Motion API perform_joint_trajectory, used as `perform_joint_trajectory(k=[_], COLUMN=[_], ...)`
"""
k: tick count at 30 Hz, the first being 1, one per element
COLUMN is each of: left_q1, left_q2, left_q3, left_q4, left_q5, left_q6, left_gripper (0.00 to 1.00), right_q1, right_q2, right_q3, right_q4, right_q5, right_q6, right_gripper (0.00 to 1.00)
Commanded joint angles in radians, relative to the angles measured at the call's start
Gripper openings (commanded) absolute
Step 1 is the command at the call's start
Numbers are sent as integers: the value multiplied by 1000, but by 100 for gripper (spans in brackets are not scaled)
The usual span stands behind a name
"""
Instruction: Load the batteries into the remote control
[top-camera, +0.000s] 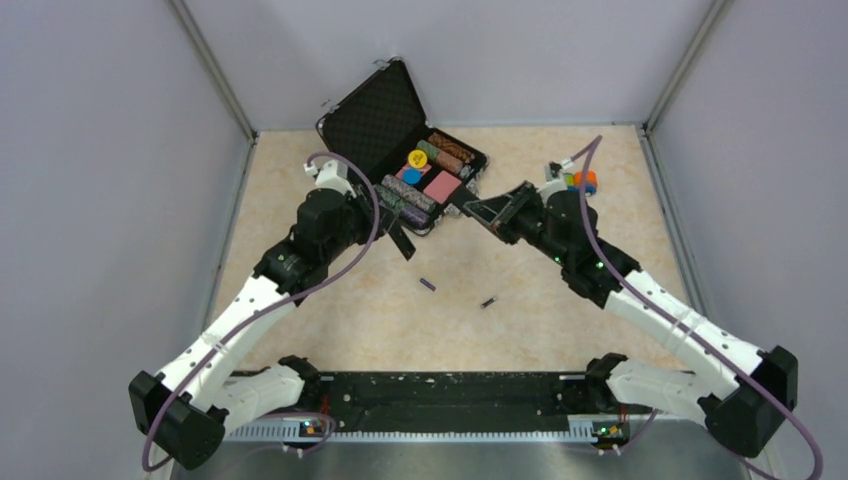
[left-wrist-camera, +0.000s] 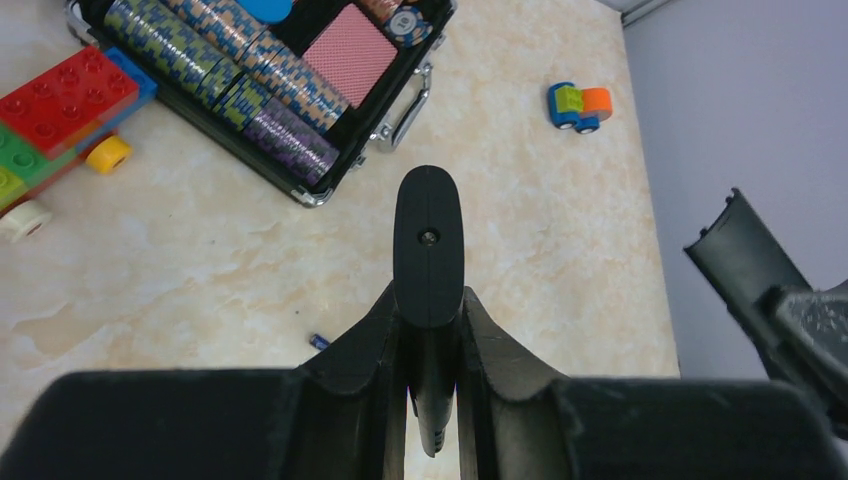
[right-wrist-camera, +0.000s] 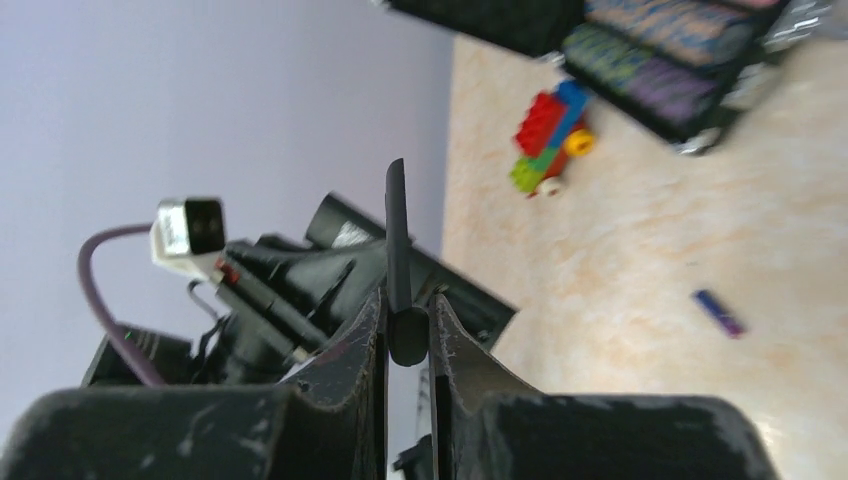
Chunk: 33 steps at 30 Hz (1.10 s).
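Note:
My right gripper will move back and down to the bare tabletop (top-camera: 524, 286) beside the dark battery and let go of the cover piece there, because both batteries are still lying loose.
My left gripper (top-camera: 397, 232) is shut on the slim black remote control (top-camera: 403, 243) and holds it above the table; in the left wrist view the remote (left-wrist-camera: 428, 240) sticks out end-on between the fingers (left-wrist-camera: 430, 300). My right gripper (top-camera: 480, 210) is shut on a thin flat black cover piece (right-wrist-camera: 397, 235), raised near the case. The purple battery (top-camera: 427, 284) and the dark battery with a pale end (top-camera: 488, 301) lie loose on the table between the arms. The purple one also shows in the left wrist view (left-wrist-camera: 318, 341) and the right wrist view (right-wrist-camera: 720, 312).
An open black foam-lined case (top-camera: 375, 120) of poker chips stands at the back middle. A small blue, green and orange toy car (top-camera: 583, 181) sits behind the right arm. A colourful brick toy vehicle (left-wrist-camera: 60, 110) lies left of the case. Grey walls close in three sides.

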Motion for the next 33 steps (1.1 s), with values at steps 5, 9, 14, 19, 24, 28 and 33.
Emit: perform_joint_trajectory(k=[5,9,14,19,24,28,33], left_q1=[6,11,12,18,19,20,20], left_q2=[-49,-46,-37,-44,-32,-18,-13], left_q3=[-43,-27,4,26,53,78,76], left_q4=[7,8,36,164,283,280,284], left_q5=[-6,31,146,393,634,702,730], left_q6=[26,19,54,102,151,206,250], left_gripper=[0,0,0,0,0,0,0], right_q1=[-245,-334,-387,-388,-392,-394,-396], right_q2=[-90,-47,-1,16,21,24,12], right_q3=[-178,-247,-302,-354,-415,-437,-458], right_q4=[-256,-259,-264,-263,-255,-255,-286], right_q5=[13,-43,-48,-33,-27,-14,-8], right_q6=[-122,-179,-237,-273,-272,-274,-255], right_gripper=[0,0,1,5,7,10,32])
